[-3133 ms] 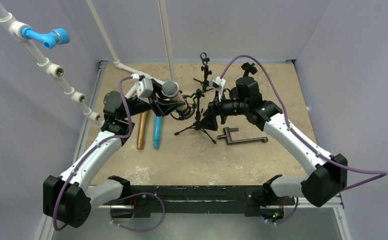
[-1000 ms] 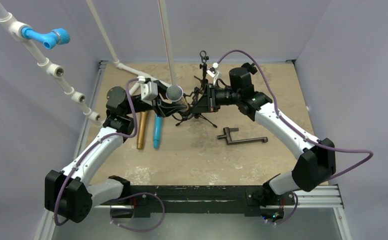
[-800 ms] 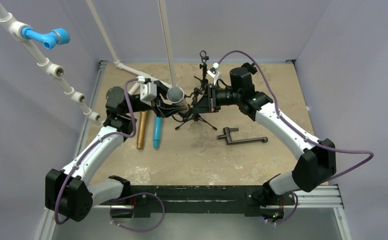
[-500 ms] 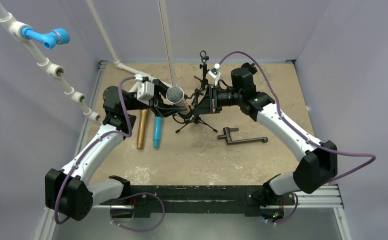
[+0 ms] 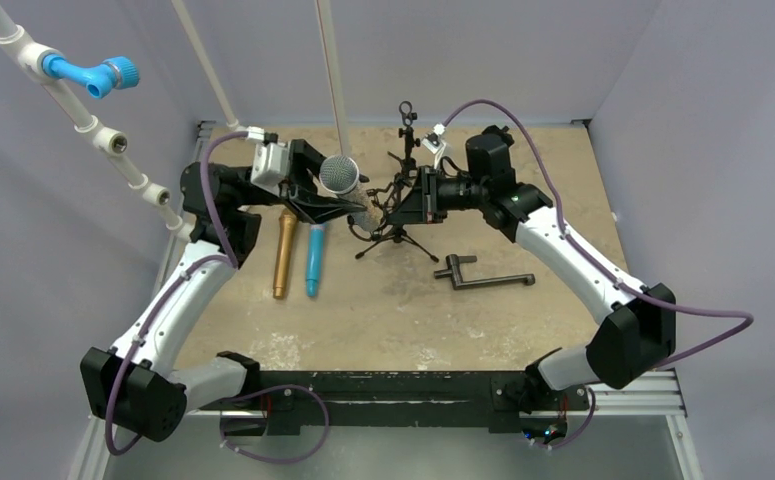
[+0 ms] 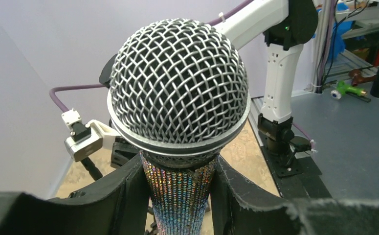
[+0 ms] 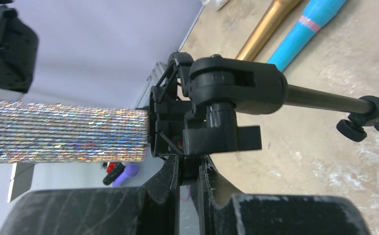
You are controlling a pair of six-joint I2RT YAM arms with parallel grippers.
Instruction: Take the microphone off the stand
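I will move my left gripper away from the stand's clip, to the left in the top view, and down beside the gold microphone to let go there, as bare tabletop shows (image 5: 250, 270) there.
The microphone (image 5: 339, 176) has a silver mesh head (image 6: 177, 88) and a sparkly sequinned body (image 6: 178, 196). My left gripper (image 5: 341, 206) is shut on that body just below the head, a finger (image 6: 123, 191) pressed on each side. In the right wrist view the sparkly body (image 7: 65, 129) lies level and its tail end meets the black clip (image 7: 226, 98) of the stand (image 5: 395, 222). My right gripper (image 7: 189, 171) is shut on a tab under that clip, and the top view shows the right gripper (image 5: 403, 203) holding the stand's top. The stand's tripod feet rest on the table.
A gold microphone (image 5: 283, 255) and a blue one (image 5: 314, 258) lie side by side left of the stand. A black L-shaped metal part (image 5: 478, 275) lies to the right. A second small stand (image 5: 406, 130) is at the back. White pipes with a blue fitting (image 5: 93, 75) run along the left wall.
My left arm has drawn back to the upper left, carrying the microphone head that way. The right gripper was open before and has now closed on the stand.
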